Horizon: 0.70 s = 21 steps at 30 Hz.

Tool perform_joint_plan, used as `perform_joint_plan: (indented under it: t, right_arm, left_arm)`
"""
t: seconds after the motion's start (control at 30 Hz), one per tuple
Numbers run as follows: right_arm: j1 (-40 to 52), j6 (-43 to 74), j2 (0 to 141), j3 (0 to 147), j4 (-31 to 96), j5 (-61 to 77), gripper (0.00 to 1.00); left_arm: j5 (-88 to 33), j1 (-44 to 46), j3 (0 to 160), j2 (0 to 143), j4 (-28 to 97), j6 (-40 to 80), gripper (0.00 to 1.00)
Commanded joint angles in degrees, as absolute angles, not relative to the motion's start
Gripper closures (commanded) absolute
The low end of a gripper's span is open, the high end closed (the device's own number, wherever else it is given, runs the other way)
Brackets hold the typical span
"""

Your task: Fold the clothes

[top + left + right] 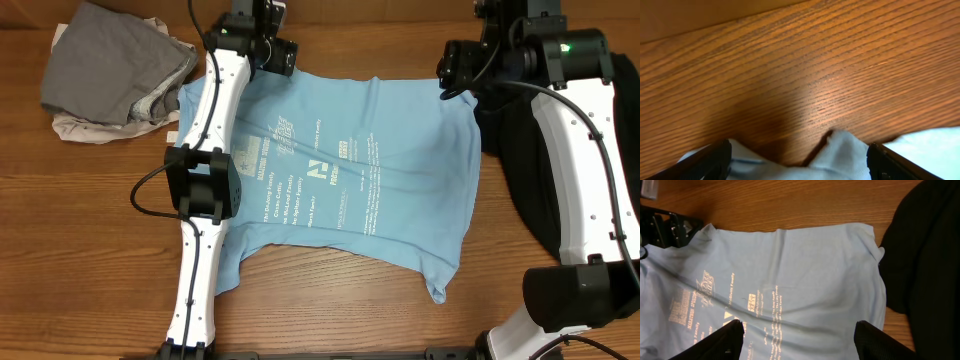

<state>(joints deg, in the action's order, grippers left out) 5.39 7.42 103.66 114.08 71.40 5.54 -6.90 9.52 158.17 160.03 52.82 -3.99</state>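
The cloth already stands up below the open fingers. So next I should lower my left gripper onto the raised fold at the shirt's far edge [297, 73] [840, 143] and close it.
A light blue T-shirt [340, 170] with pale printed text lies spread flat on the wooden table. My left gripper [278, 60] is at the shirt's far edge, well right of the far left corner. In the left wrist view its fingers [799, 150] are wide open, with a rumpled edge of the shirt [840, 155] between them. My right gripper [455, 80] hovers at the shirt's far right corner. In the right wrist view its fingers [799, 327] are partly open above the shirt [805, 270] and hold nothing.
A pile of grey clothes [115, 65] lies at the far left of the table. A black garment [510, 120] lies right of the shirt, under the right arm, and also shows in the right wrist view [925, 245]. The left arm lies over the shirt's left side.
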Motion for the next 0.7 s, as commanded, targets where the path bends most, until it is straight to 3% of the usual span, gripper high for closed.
perform_joint_plan:
  t: [0.0,0.33,0.43,0.5,0.67]
  right_arm:
    - [5.52,7.01,103.59,112.20,70.39,5.13,0.24]
    - [5.52,7.01,103.63,109.43,67.88,5.08,0.23]
    - [5.50,7.01,103.63,109.03,67.33,4.93,0.23]
    - [5.52,7.01,103.63,108.95,67.31,4.93,0.22]
    - [5.50,7.01,103.63,108.90,67.24,4.91,0.22]
  left_arm:
    - [-7.31,10.26,158.67,161.93,50.83,-3.57,0.11]
    - [-7.99,11.35,158.67,164.62,49.43,-2.15,0.14]
    - [-7.92,11.84,158.67,164.72,49.39,-2.15,0.18]
    - [-7.05,12.08,158.67,164.72,49.17,-2.15,0.24]
    - [-5.52,12.14,158.67,164.72,49.10,-2.15,0.52]
